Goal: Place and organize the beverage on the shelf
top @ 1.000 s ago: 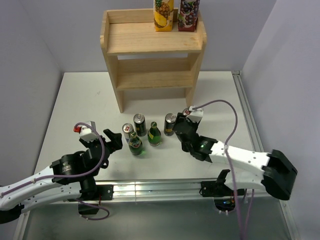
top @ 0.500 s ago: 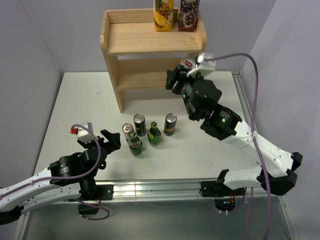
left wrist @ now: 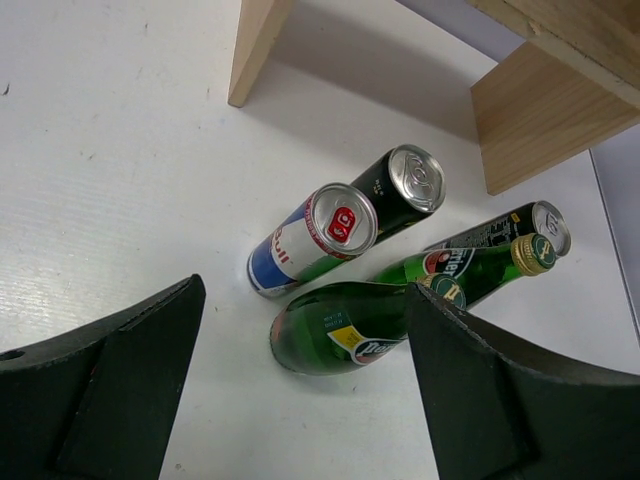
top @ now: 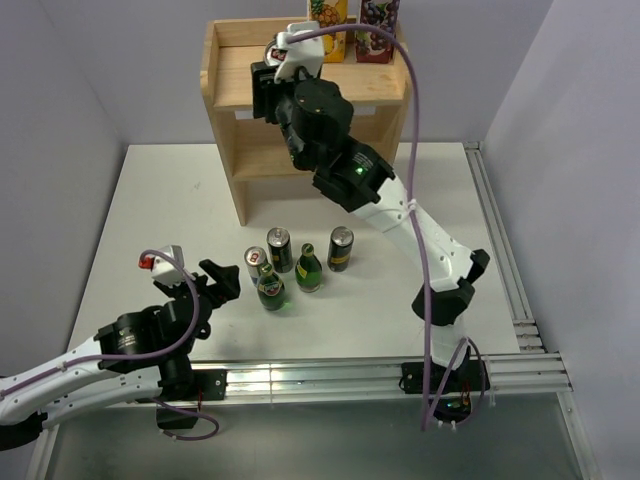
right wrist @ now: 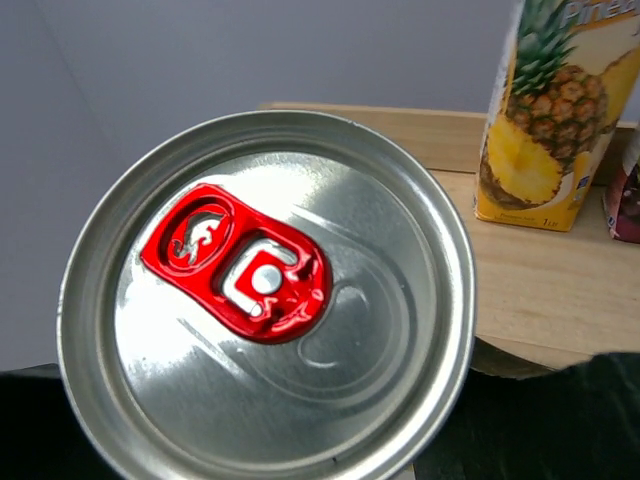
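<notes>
I will next lower my right gripper's silver can slightly outward onto the shelf's top board [top: 272, 67], where it is empty beside the pineapple carton.
My right gripper [top: 266, 88] is shut on a silver can with a red tab [right wrist: 265, 300], held just above the left part of the shelf's [top: 232, 92] top board. The can itself is mostly hidden in the top view, with only part of its top showing. On that board's back right stand a pineapple carton [top: 328, 16] and a grape carton [top: 377, 20]. On the table stand a blue-and-silver can [top: 256, 262], two black cans [top: 279, 248] [top: 341, 248] and two green bottles [top: 270, 288] [top: 308, 268]. My left gripper [top: 222, 285] is open, well above the table, just left of the nearer bottle [left wrist: 340, 330], with nothing between its fingers [left wrist: 110, 400].
The shelf's lower tier [top: 300, 155] is bare where it shows. A shelf leg [left wrist: 255, 50] stands beyond the cans in the left wrist view. Grey walls close in at left and right, and a metal rail [top: 330, 375] runs along the near table edge.
My right arm has swung up from table level beside the cans to the shelf's top left, carrying the can. The left gripper has hardly moved.
</notes>
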You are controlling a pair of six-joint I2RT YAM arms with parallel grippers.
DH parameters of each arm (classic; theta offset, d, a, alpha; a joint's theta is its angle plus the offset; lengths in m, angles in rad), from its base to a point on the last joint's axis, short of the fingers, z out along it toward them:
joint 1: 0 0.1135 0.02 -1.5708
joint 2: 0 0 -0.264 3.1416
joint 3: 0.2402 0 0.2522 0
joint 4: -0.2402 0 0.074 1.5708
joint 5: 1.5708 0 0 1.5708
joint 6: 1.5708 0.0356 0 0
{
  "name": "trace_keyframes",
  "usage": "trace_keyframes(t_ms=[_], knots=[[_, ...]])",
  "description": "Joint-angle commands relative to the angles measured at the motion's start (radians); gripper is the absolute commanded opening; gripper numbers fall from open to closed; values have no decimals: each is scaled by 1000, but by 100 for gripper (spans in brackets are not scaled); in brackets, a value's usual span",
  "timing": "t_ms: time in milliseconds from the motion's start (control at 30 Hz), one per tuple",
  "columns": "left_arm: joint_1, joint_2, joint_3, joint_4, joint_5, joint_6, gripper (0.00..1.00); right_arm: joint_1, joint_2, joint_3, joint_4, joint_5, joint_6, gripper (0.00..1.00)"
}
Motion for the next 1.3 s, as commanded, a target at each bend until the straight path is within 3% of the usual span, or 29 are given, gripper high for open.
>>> trace_keyframes(t_ms=[0, 400, 633, 1267], knots=[[-6, -32, -9, 33, -8, 10, 87, 5, 10, 51, 119, -15, -152, 0], [-6, -74, -21, 53, 14, 33, 87, -51, 80, 57, 254, -23, -188, 0], [-6, -92, -31, 66, 21, 44, 87, -132, 94, 49, 236, -54, -111, 0], [-6, -87, -29, 66, 21, 43, 88, -180, 172, 12, 219, -106, 1, 0]])
